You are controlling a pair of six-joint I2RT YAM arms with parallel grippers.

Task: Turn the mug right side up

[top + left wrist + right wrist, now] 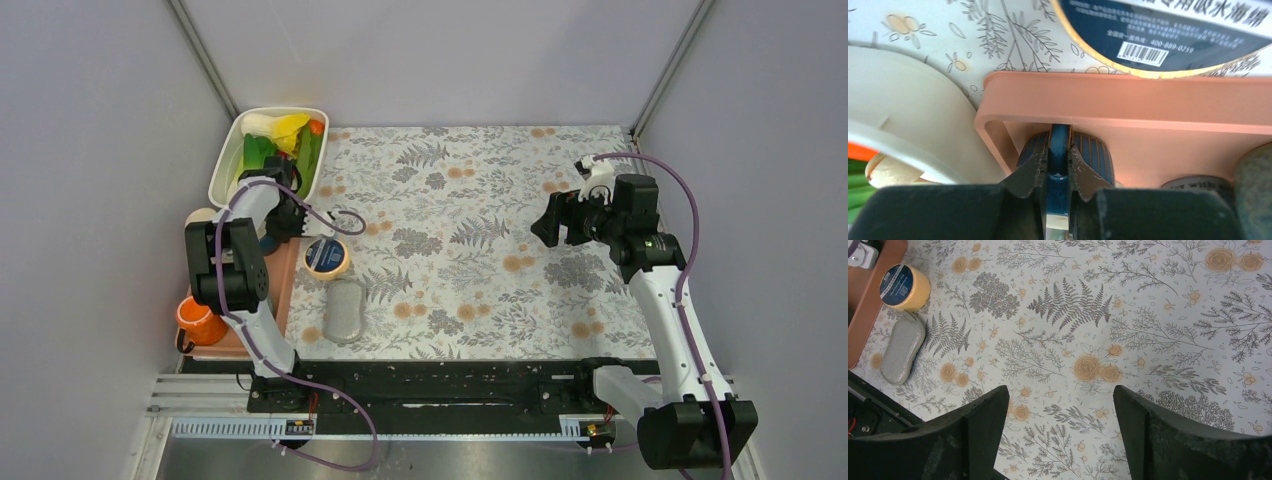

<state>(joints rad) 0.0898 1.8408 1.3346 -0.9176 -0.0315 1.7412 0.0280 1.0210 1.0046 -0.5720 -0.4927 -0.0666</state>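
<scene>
My right gripper moves to the left in the top view next and closes on the dark blue mug's side [268, 244], since my left gripper occupies its handle.
A dark blue ribbed mug [1093, 157] sits in the far corner of a salmon tray [1148, 100]. My left gripper [1059, 160] is shut on the mug's handle [1059, 142], with one finger on each side of it. In the top view the left gripper [285, 215] is at the tray's far end and hides most of the mug [270, 243]. I cannot tell which way up the mug is. My right gripper [1060, 405] is open and empty, hovering above the floral cloth at the right [553, 222].
An orange mug [200, 320] stands at the tray's [283, 290] near end. A round yellow sponge and a grey sponge [345, 308] lie just right of the tray. A white basket [228, 160] of vegetables stands behind the left gripper.
</scene>
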